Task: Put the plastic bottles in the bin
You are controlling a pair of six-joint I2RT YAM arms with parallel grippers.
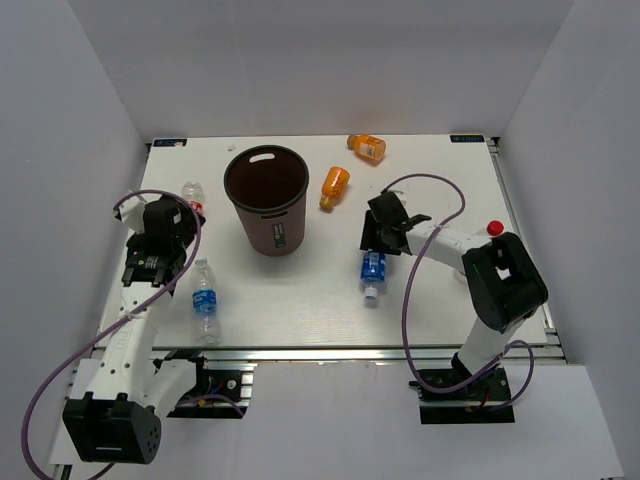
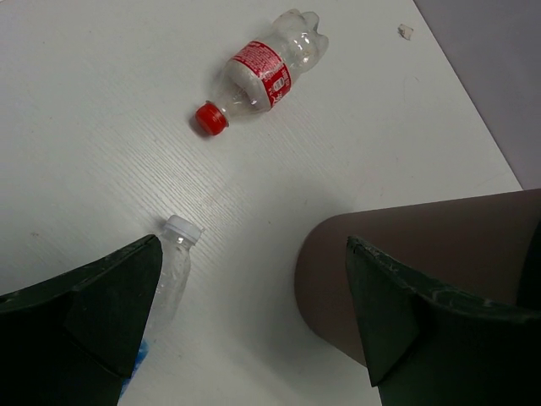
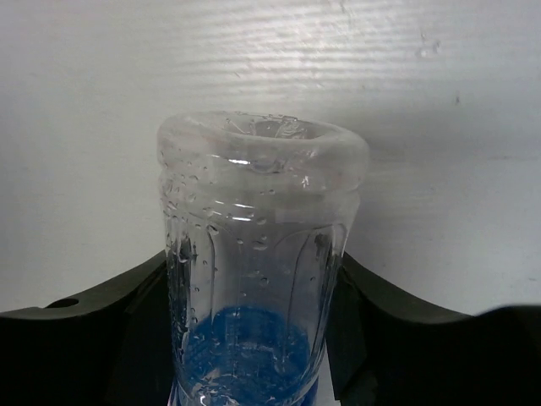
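My right gripper raises the bottle above the bin's rim and across next, releasing over the bin's opening (image 1: 266, 182), since the upright bin lies to its left in the top view.
The dark maroon bin (image 1: 275, 232) stands upright left of centre. My right gripper (image 1: 377, 246) (image 3: 254, 288) is shut on a clear blue-label bottle (image 1: 372, 268) (image 3: 258, 254) held up off the table, one finger pressed against each side. My left gripper (image 1: 165, 232) (image 2: 254, 254) hangs open and empty above the table, beside the bin (image 2: 423, 271). A second blue-label bottle (image 1: 205, 300) (image 2: 173, 262) lies near it. A red-label bottle (image 1: 192, 197) (image 2: 258, 80) lies further back. Two orange bottles (image 1: 335, 183) (image 1: 367, 147) lie behind the right gripper.
A red cap (image 1: 494, 227) shows at the right table edge behind the right arm. Grey walls enclose the white table (image 1: 300, 290) on the left, back and right. A small white scrap (image 2: 406, 31) lies near the back left corner.
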